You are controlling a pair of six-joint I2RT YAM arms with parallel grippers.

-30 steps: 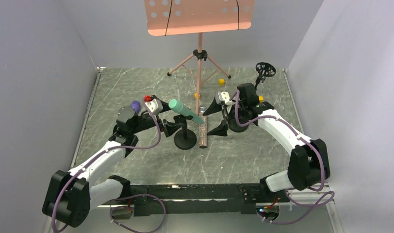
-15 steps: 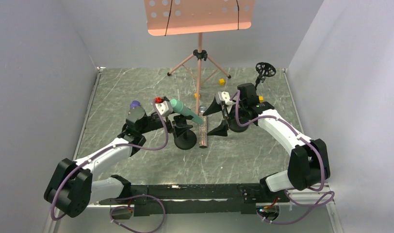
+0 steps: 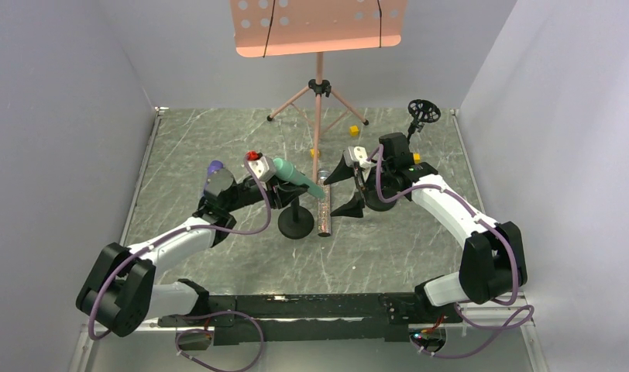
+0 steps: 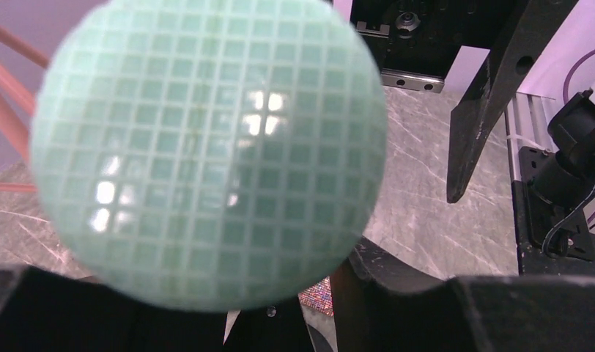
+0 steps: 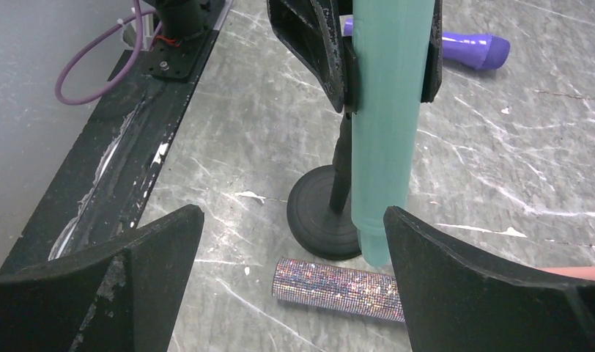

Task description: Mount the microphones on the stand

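The stand's base is close beside the glittery microphone, so my left gripper must next carry the mint-green microphone and stand outward, left in the top view, onto clear table (image 3: 253, 230).
The mint-green microphone (image 3: 296, 177) rests tilted in the clip of a small black stand (image 3: 296, 225), its head filling the left wrist view (image 4: 207, 147). My left gripper (image 3: 283, 190) is shut on its body just below the head; in the right wrist view, black fingers (image 5: 316, 44) press both sides of the green barrel (image 5: 386, 147). The glittery microphone (image 3: 323, 215) lies flat on the table beside the stand base (image 5: 320, 213), directly under my open right gripper (image 5: 293, 220). The purple microphone (image 3: 215, 167) lies behind the left arm.
A pink music stand (image 3: 319, 27) on a tripod rises at the back. Small yellow cubes (image 3: 354, 130) lie near its feet. A black round holder (image 3: 424, 111) stands at the back right. The black mounting rail (image 5: 133, 132) runs along the near edge.
My left arm has swung right to the green microphone and its jaws have narrowed around it. The right arm and the glittery microphone have not moved.
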